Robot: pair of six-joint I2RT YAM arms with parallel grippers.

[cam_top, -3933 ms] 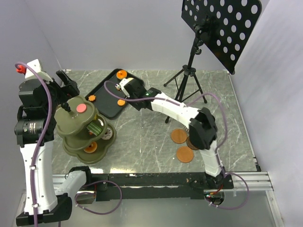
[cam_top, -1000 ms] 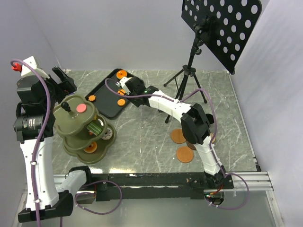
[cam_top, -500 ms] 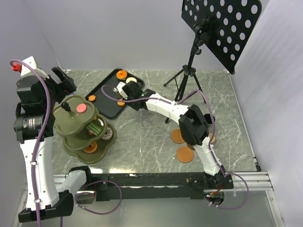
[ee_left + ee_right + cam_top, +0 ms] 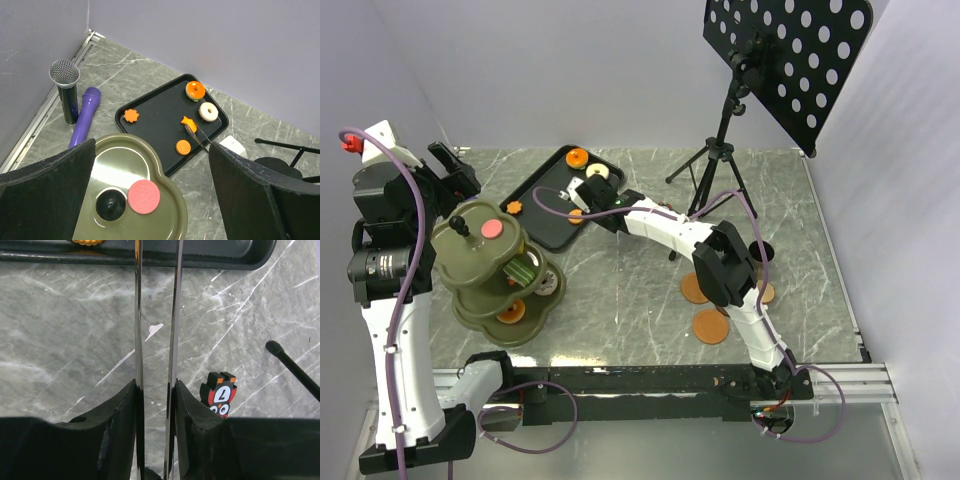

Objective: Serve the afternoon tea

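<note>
The green stand's top level lies bare beside the pink cookie. So my right gripper next lifts the tongs, swings them toward the green stand and releases the orange pastry there.
My right gripper is shut on the thin metal tongs, whose two blades run forward to the black tray. The tong tips sit at a small orange pastry on the tray; whether it is pinched I cannot tell. Also on the tray are an orange donut, a white donut, a flower cookie and a round orange cookie. My left gripper hangs open above the green tiered stand, which carries a pink cookie.
Several brown-orange saucers lie at the right front. A music-stand tripod stands behind the right arm. A microphone and a purple handle lie by the left wall. A small penguin figure stands on the marble.
The tong blades have come closer together at the orange pastry. The right arm's elbow has swung left, uncovering the white donut. The left arm has moved slightly left.
</note>
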